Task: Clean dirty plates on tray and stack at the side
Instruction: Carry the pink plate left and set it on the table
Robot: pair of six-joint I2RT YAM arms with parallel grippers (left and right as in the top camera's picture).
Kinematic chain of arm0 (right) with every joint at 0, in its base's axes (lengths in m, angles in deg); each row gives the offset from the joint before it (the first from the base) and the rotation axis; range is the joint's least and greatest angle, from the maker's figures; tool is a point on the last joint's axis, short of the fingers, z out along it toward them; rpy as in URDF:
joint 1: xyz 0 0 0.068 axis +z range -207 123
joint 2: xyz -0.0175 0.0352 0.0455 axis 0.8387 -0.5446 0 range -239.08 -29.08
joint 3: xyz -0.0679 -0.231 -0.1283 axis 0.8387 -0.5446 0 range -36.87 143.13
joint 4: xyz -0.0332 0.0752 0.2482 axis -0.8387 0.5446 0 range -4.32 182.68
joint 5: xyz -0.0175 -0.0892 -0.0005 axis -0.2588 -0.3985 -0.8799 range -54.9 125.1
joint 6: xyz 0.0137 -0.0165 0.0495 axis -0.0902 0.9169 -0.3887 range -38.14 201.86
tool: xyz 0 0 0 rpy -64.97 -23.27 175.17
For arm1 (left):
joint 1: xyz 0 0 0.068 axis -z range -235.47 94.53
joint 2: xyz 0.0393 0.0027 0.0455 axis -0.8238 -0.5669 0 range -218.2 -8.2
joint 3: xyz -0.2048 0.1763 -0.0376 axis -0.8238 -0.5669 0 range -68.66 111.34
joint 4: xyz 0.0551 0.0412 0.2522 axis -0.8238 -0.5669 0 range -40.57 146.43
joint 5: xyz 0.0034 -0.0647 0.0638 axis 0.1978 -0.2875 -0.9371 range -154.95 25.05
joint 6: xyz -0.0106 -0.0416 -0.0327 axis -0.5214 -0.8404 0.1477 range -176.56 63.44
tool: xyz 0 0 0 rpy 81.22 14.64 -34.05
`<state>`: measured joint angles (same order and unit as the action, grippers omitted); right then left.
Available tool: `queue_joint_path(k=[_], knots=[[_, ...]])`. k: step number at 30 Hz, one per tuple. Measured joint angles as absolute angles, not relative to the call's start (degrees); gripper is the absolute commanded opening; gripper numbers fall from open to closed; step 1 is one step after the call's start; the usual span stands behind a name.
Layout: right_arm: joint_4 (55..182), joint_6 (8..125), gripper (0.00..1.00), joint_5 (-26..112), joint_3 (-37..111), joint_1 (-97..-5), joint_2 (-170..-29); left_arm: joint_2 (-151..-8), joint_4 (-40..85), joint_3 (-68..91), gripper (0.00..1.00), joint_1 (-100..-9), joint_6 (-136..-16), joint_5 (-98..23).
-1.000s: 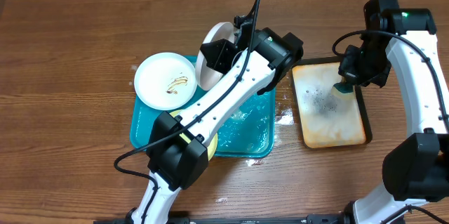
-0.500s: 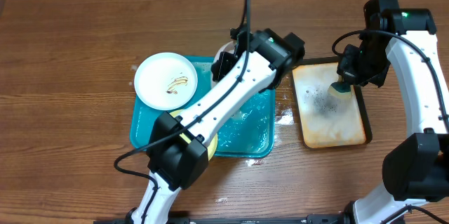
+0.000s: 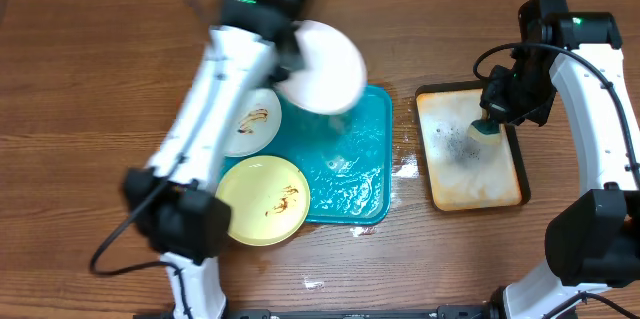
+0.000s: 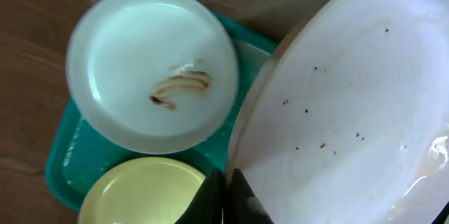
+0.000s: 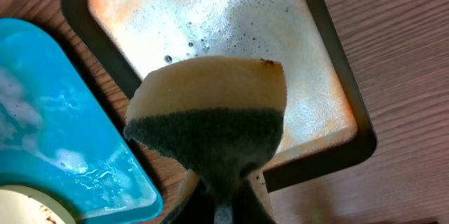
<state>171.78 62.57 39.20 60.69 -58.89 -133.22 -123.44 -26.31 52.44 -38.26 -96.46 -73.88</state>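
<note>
I will move my left gripper down and to the left in the overhead view to release the plate with dark specks, since open bare wood lies below it on that side.
My left gripper (image 3: 291,57) is shut on the rim of a white plate (image 3: 324,67) and holds it tilted in the air over the back of the teal tray (image 3: 358,174). In the left wrist view the fingers (image 4: 226,197) pinch this plate's (image 4: 337,112) edge; it carries small dark specks. A second white plate (image 3: 250,121) with a brown smear rests on the tray's back left corner. A pale yellow plate (image 3: 265,199) with a smear lies at the front left corner. My right gripper (image 3: 487,121) is shut on a sponge (image 5: 210,112) over the beige tray.
The black-rimmed beige tray (image 3: 470,159) lies right of the teal tray, with dark specks and foam on it. Water spots wet the wood between the two trays (image 3: 405,164). The teal tray's middle is wet and soapy.
My left arm has swung from the tray's back right to the left, carrying the white plate down and turning its face upward. The yellow plate is now uncovered. The right arm has hardly moved.
</note>
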Motion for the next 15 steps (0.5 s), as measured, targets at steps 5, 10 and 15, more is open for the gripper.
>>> queue_joint_path(k=[5, 10, 15], knots=[[172.53, 62.57, 0.04, 39.18, 60.69, -58.89, -133.22, -122.54, -28.54, 52.44, 0.04, -51.22, -94.20, -70.65], [173.38, 62.60, 0.04, 39.18, 60.69, -58.89, -133.22, -122.54, -28.36, 52.39, 0.05, -63.70, -91.80, -68.92], [173.58, 62.62, 0.04, 39.20, 60.69, -58.89, -133.22, -122.54, -24.97, 49.86, 0.04, -77.36, -89.33, -65.14]])
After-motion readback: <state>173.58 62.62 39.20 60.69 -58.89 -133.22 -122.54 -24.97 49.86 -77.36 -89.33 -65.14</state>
